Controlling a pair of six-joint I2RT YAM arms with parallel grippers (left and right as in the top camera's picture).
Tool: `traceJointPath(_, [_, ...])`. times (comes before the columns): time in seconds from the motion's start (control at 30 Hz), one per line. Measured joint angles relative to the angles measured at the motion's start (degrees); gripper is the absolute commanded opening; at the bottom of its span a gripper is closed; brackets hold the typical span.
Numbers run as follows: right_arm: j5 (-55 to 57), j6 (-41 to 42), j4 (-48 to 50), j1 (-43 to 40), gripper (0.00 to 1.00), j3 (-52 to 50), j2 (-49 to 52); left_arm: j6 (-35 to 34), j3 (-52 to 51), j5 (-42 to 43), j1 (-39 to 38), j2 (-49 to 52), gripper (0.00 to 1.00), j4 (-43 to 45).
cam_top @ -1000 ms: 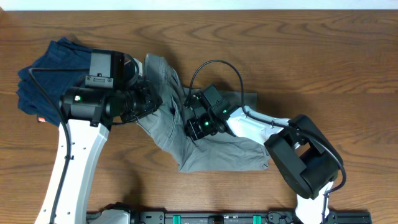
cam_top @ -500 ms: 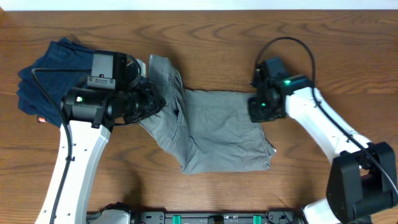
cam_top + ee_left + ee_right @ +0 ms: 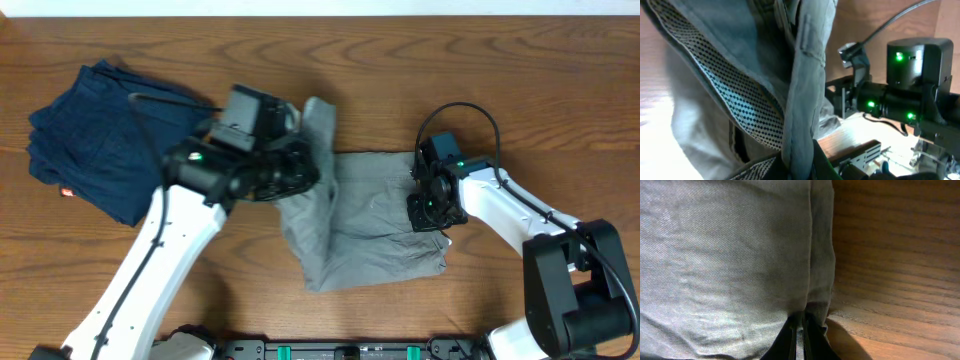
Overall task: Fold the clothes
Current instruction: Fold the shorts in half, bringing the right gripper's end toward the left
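Note:
Next, my left gripper carries the raised fold across, lowers it and releases. The shorts' held-down hem (image 3: 410,180) lies below the gripper and to its right in the overhead view.
The gray shorts (image 3: 370,225) lie crumpled at the table's middle. My left gripper (image 3: 300,170) is shut on their left part and lifts it, so a fold of cloth stands up beside the arm. In the left wrist view the gray fabric (image 3: 805,75) and its dotted lighter lining (image 3: 735,105) hang from the jaws (image 3: 800,165). My right gripper (image 3: 425,205) is shut on the shorts' right edge, low on the table. In the right wrist view the fingers (image 3: 799,335) pinch the hem of the gray cloth (image 3: 725,255).
A dark navy folded garment (image 3: 95,150) with a small red tag (image 3: 66,192) lies at the far left. Bare wooden tabletop (image 3: 560,100) surrounds the shorts. The table's front rail (image 3: 350,350) runs along the bottom edge.
My left gripper has moved right with the shorts' left part, bunching the cloth toward the middle. My right gripper has moved right to the shorts' right edge and now pinches it.

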Motion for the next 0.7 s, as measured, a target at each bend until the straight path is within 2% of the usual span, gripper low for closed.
traceJointPath(0.17, [0.04,0.66,0.55,0.20,0.05,-0.46,-0.42,-5.66,0.00,-0.09,-6.69,4.22,0.06,5.66])
traceJointPath(0.47, [-0.48,2.03,2.25,0.20,0.07,-0.74,-0.48,-14.51,0.00,-2.49,-15.23,10.12,0.06,10.12])
traceJointPath(0.5, [-0.55,2.21,2.40,0.20,0.10,-0.76,-0.48,-15.06,0.00,-2.69,-15.91,10.16,0.14,11.04])
traceJointPath(0.57, [-0.37,2.99,2.23,0.13,0.17,-0.59,-0.50,-14.95,0.00,-2.62,-16.74,10.16,0.40,12.04])
traceJointPath(0.63, [-0.07,3.93,1.05,-0.24,0.18,-0.07,-0.46,-13.88,0.00,-2.32,-17.07,10.14,0.47,12.63])
traceJointPath(0.7, [0.98,5.62,-2.27,-2.19,0.20,1.68,-0.46,-11.37,0.00,-2.16,-16.61,10.14,0.49,12.76])
